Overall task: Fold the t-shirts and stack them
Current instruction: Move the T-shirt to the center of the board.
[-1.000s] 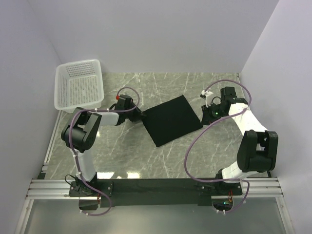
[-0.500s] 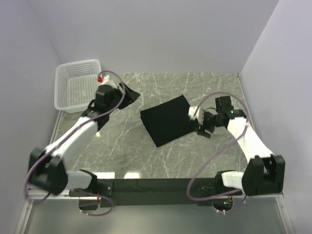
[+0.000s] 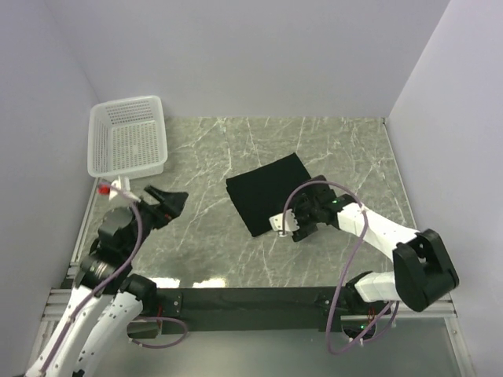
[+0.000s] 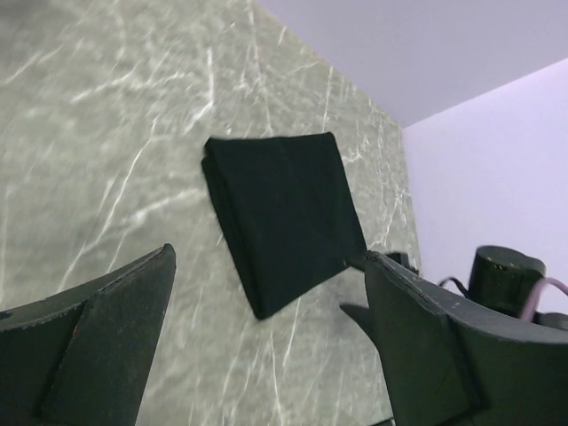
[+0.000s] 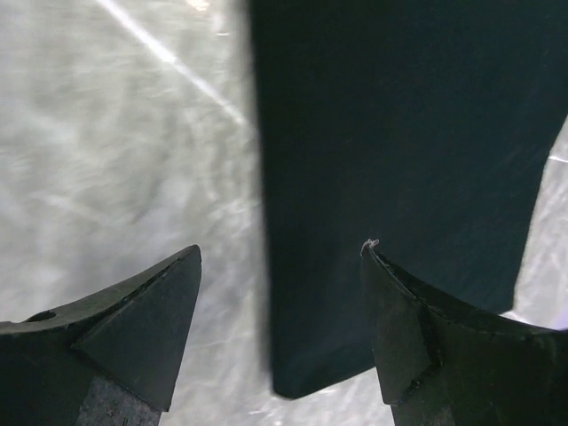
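Note:
The fingers of my right gripper are on both sides of the shirt's folded edge by the shirt's near corner, so I will move it down to the left in the top view onto that edge.
One black t-shirt (image 3: 271, 192), folded into a flat rectangle, lies on the marble table (image 3: 354, 149) near the middle. My left gripper (image 3: 174, 206) is open and empty at the near left, well clear of the shirt and pointing toward it. The left wrist view has the shirt (image 4: 284, 209) ahead between the spread fingers (image 4: 106, 337). My right gripper (image 3: 297, 224) is open just above the shirt's near edge. From the right wrist, that gripper (image 5: 280, 248) straddles the shirt's (image 5: 399, 133) folded corner, with nothing gripped.
A white mesh basket (image 3: 126, 137) stands at the far left corner of the table. Lilac walls (image 3: 259, 55) close the table at the back and both sides. The black mounting rail (image 3: 251, 300) runs along the near edge.
Both grippers have opened and let go of the shirt. The left arm has swung back to the near left. The right arm has moved from the shirt's far right side to its near edge.

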Available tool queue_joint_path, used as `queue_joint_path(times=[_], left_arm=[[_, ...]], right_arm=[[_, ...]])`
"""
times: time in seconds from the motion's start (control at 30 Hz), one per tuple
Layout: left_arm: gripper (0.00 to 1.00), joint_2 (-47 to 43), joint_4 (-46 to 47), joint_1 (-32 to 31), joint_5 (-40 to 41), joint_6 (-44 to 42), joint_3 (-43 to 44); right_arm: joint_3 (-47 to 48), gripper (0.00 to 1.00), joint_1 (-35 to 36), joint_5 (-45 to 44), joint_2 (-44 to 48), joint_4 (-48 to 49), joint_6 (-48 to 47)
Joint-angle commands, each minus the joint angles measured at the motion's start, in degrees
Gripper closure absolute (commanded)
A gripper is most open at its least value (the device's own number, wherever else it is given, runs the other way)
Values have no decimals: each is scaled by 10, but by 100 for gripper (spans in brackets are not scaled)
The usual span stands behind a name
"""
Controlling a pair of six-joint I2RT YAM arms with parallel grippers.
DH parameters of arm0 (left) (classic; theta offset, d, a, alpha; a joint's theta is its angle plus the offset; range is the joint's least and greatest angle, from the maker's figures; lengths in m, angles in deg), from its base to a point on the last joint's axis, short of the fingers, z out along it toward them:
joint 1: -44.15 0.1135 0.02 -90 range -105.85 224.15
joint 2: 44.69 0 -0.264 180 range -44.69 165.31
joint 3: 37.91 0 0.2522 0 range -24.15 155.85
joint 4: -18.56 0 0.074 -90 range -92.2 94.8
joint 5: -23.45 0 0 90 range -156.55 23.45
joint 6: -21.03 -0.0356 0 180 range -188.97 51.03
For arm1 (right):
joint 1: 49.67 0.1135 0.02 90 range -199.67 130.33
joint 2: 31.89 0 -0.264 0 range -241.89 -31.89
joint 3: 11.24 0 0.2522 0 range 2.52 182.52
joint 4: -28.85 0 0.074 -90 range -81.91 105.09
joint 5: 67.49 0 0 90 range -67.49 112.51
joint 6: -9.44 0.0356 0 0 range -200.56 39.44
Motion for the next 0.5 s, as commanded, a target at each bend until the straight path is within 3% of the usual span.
queue_joint_path(times=[0.0,0.17,0.37,0.47], left_arm=[[7,-75,-90,2,30,45,-19],[5,-163,-125,2,63,74,-35],[4,-150,-140,2,60,68,-19],[4,-137,-142,1,56,63,-14]], right_arm=[[-2,21,31,-72,-31,107,27],[51,21,59,-99,-113,101,73],[34,23,86,-121,-141,123,83],[46,29,89,-141,-168,141,100]])
